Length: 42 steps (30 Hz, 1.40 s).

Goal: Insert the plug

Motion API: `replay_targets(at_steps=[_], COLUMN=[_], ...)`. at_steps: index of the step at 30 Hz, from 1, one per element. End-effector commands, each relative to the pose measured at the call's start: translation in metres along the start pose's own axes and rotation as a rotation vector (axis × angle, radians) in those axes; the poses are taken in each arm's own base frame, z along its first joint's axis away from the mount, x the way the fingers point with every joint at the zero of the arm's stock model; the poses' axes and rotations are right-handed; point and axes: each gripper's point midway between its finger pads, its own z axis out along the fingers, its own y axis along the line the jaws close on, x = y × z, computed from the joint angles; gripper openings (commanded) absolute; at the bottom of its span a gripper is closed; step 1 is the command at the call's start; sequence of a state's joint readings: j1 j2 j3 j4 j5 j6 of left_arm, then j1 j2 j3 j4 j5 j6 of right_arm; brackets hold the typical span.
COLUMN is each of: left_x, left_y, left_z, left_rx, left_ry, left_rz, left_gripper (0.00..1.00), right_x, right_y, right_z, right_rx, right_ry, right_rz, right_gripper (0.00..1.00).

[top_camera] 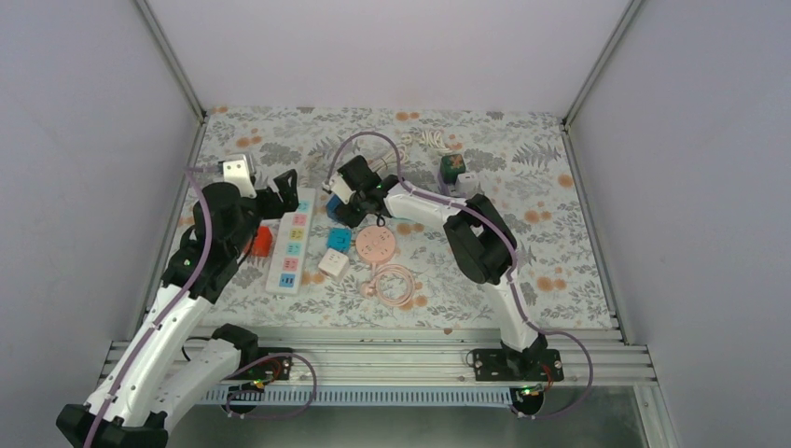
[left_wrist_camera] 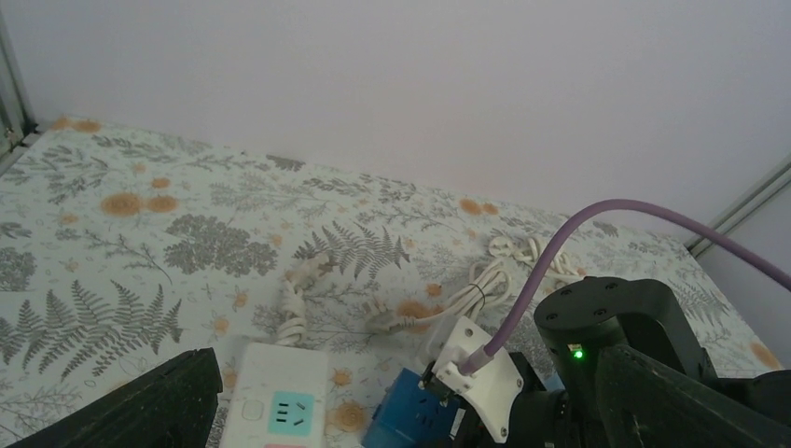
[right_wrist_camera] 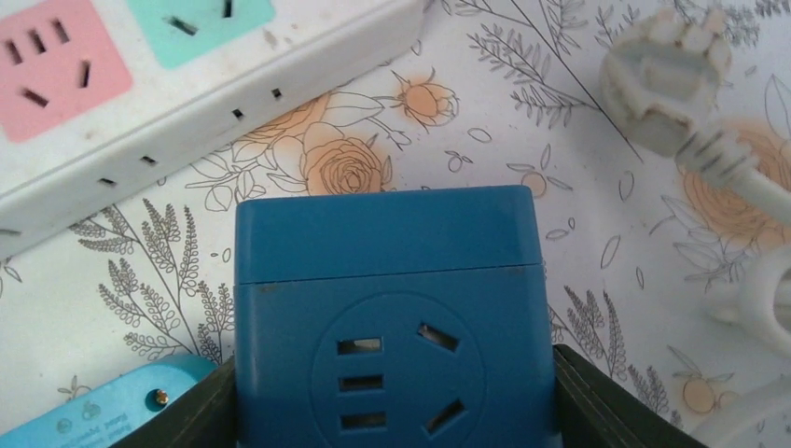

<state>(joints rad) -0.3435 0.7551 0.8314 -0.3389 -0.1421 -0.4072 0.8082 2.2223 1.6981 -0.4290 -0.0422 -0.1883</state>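
Observation:
Next, my left gripper moves past the power strip's far end and turns its open fingers onto the dark blue cube, whose end by the power strip is free.
My right gripper (top_camera: pixel 338 207) is shut on a dark blue cube socket (right_wrist_camera: pixel 392 308); its fingers (right_wrist_camera: pixel 201 411) press both side faces, and the socket face with its slots looks at the right wrist camera. The cube rests low over the mat, just right of the far end of a white power strip (top_camera: pixel 291 243). A white three-pin plug (right_wrist_camera: pixel 667 75) on a white cable lies on the mat beyond the cube; it also shows in the left wrist view (left_wrist_camera: pixel 401 320). My left gripper (top_camera: pixel 283 191) is open and empty over the strip's far end (left_wrist_camera: pixel 275 401).
A light blue cube (top_camera: pixel 338 240), a white cube (top_camera: pixel 333 263) and an orange cube (top_camera: pixel 262 241) lie beside the strip. A pink disc (top_camera: pixel 376 245) and a pink cable coil (top_camera: pixel 394 285) lie nearer. Green (top_camera: pixel 452 166) and white (top_camera: pixel 465 182) cubes stand far right. A second coiled white cable (left_wrist_camera: pixel 298 280) lies by the strip.

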Motion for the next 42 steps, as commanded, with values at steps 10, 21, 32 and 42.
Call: replay_targets(at_steps=[10,21,32,42], left_x=[0.021,0.023,0.042,0.077], left_y=[-0.008,-0.044,-0.107,-0.105], left_z=[0.010,0.018,0.010,0.024], left_rx=[0.062,0.256,0.708,0.722], left_ry=[0.087,0.147,0.350,0.518], left_rz=[-0.044,0.005,-0.074,-0.230], left_gripper=[1.00,1.00,1.00,0.95], right_x=[-0.065,-0.060,-0.039,-0.051], right_y=[-0.012,0.028,0.057,0.057], right_z=[-0.076,-0.201,-0.256,-0.242], right_rx=[0.003,-0.097,-0.138,-0.138], right_ry=[-0.398,-0.702,-0.875,-0.836], right_rz=[-0.046,-0.177,-0.286,-0.294], right_gripper=[0.44,0.45,0.45,0.49])
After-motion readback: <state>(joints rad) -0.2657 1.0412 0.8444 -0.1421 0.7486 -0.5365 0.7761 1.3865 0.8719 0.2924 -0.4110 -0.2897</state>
